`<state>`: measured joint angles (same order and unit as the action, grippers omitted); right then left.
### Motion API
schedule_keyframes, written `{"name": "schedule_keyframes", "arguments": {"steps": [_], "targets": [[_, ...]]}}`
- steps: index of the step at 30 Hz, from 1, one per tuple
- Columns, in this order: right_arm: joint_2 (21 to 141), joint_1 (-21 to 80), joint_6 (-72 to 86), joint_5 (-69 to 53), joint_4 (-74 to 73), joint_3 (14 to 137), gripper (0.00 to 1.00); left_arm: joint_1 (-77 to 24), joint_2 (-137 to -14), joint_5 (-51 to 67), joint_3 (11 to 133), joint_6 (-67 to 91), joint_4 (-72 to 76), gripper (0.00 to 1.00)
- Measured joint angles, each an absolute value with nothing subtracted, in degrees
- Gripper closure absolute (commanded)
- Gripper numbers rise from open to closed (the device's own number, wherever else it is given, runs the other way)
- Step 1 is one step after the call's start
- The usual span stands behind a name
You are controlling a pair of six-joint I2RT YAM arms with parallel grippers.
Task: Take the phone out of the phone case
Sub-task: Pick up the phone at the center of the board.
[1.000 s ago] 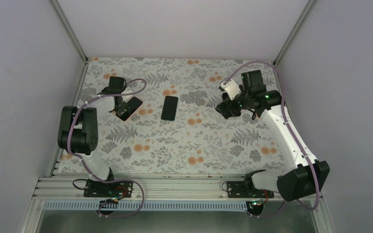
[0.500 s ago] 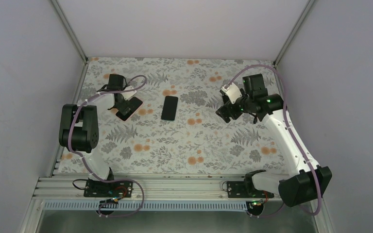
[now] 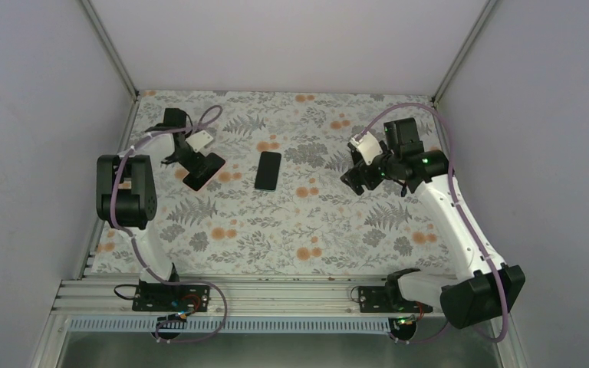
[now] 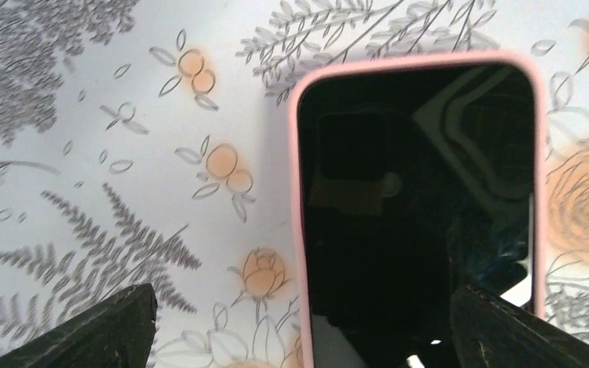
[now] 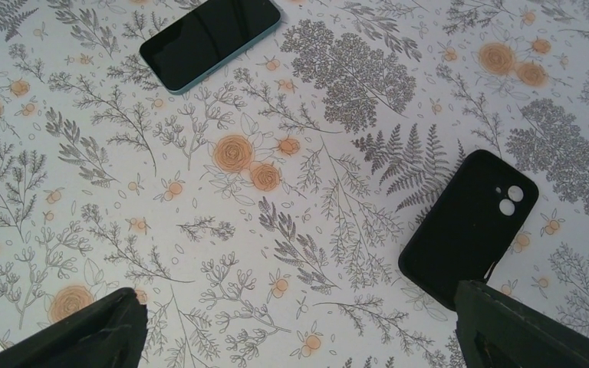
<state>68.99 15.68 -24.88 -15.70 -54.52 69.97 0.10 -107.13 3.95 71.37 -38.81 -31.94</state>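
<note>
Next, my left gripper shifts to the right in the left wrist view, over the phone [image 3: 205,172] [image 4: 421,227], then lowers around the phone's sides.
A phone in a pink case [image 4: 418,207] lies screen up on the flowered table; in the top view it [image 3: 205,170] is at the left. My left gripper [image 4: 301,307] is open just above its near end. The left finger is off to the side over the table and the right finger [image 4: 521,330] overlaps the screen's right edge. In the top view the left gripper [image 3: 192,159] is at the phone's far-left end. My right gripper [image 5: 299,307] is open and empty over bare table; in the top view it [image 3: 355,180] is at the right.
A bare phone with a teal edge [image 5: 209,40] lies screen up mid-table, also in the top view [image 3: 268,170]. An empty black case [image 5: 468,226] with a camera cutout lies next to my right finger [image 5: 537,330]. Walls stand close on both sides.
My left wrist has moved down and a little toward the far left, still at the pink-cased phone. The phone lies in place. The right arm shifted slightly.
</note>
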Motion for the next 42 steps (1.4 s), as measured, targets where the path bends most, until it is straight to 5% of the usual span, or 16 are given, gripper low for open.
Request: {"name": "schedule_keyframes", "arguments": {"steps": [7,16,25,33,42], "targets": [[69.9,15.7,-24.6,-16.6,-54.9,70.0,0.0,2.8,-114.2,17.6,80.8,-38.8,-43.4,0.0],[71.6,15.7,-24.1,-17.6,-55.0,70.0,0.0,2.7,-116.0,21.6,81.6,-38.8,-48.6,0.01],[73.4,15.7,-23.9,-17.7,-54.8,70.0,0.0,-1.5,-114.1,15.8,77.5,-37.6,-43.4,0.08],[73.9,15.7,-23.8,-17.7,-54.7,70.0,0.0,-4.1,-111.5,8.9,72.6,-35.8,-36.4,0.23],[73.9,15.7,-23.8,-17.8,-54.4,70.0,0.0,-6.3,-109.1,7.1,69.7,-36.2,-33.5,0.26]]}}
